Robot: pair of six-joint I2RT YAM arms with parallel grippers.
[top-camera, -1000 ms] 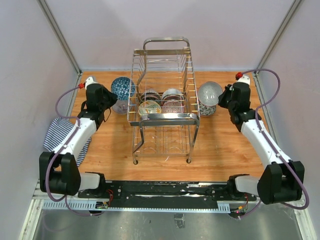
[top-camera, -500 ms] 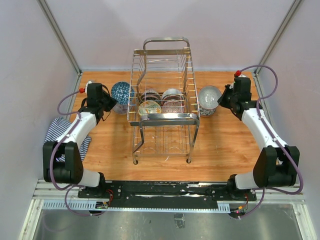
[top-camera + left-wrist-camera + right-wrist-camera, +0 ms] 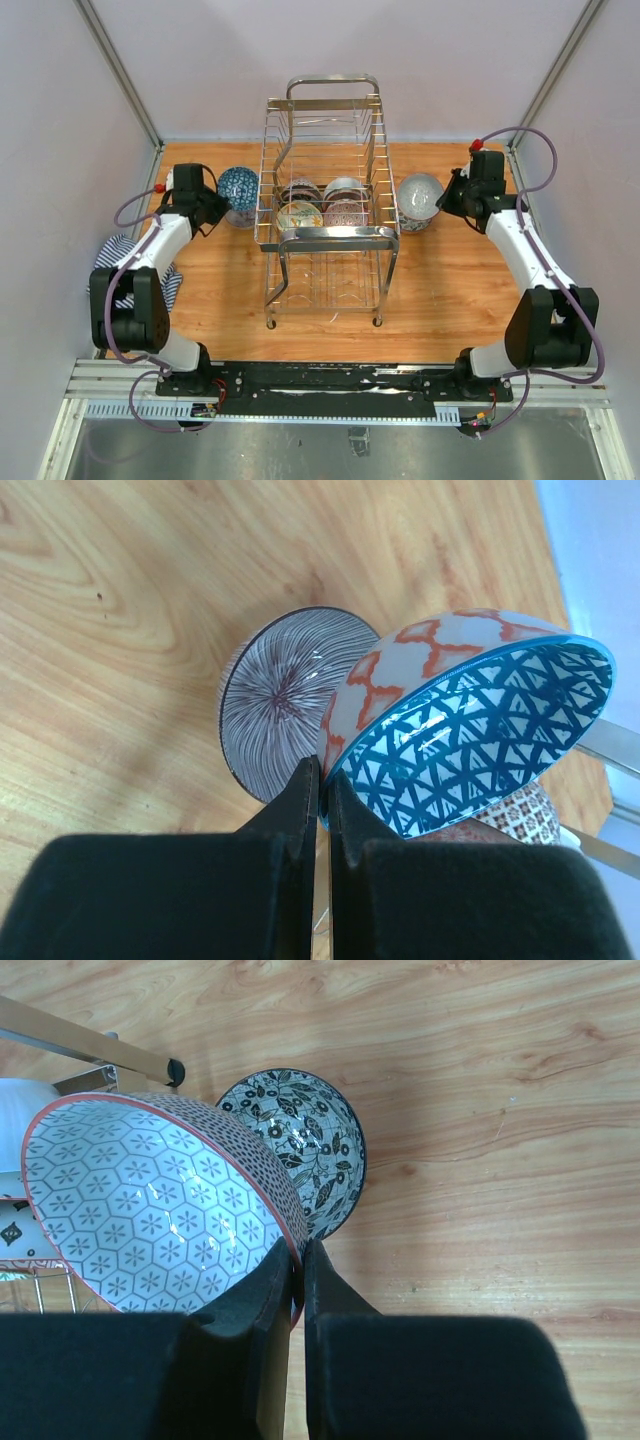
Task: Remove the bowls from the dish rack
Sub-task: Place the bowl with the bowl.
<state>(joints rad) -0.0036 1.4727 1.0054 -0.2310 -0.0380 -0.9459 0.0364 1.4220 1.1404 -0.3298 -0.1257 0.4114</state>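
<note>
The robot's right gripper should lower the hexagon-patterned bowl into the black floral bowl [image 3: 412, 224] [image 3: 305, 1150], moving slightly toward the rack, and let it go, because the floral bowl is open and empty below.
The chrome dish rack [image 3: 330, 235] stands mid-table with several bowls [image 3: 322, 203] on its upper shelf. My left gripper [image 3: 322, 780] is shut on the rim of a bowl with a blue lattice inside and orange marks outside [image 3: 470, 740] [image 3: 240, 185]. That bowl hangs tilted left of the rack, just over a purple-striped bowl [image 3: 285, 695] resting on the wood. My right gripper [image 3: 298, 1255] is shut on the rim of a hexagon-patterned bowl with a red edge [image 3: 150, 1210], right of the rack [image 3: 420, 193]. It hangs over a black floral bowl [image 3: 305, 1150].
A striped cloth [image 3: 120, 270] lies at the table's left edge under the left arm. The rack's leg [image 3: 90, 1045] and wires [image 3: 610, 745] are close to both held bowls. White walls enclose the table on three sides.
Both arms have moved down a little, with only a small sideways shift. The two held bowls have sunk slightly toward the bowls on the table. Both grips are unchanged.
</note>
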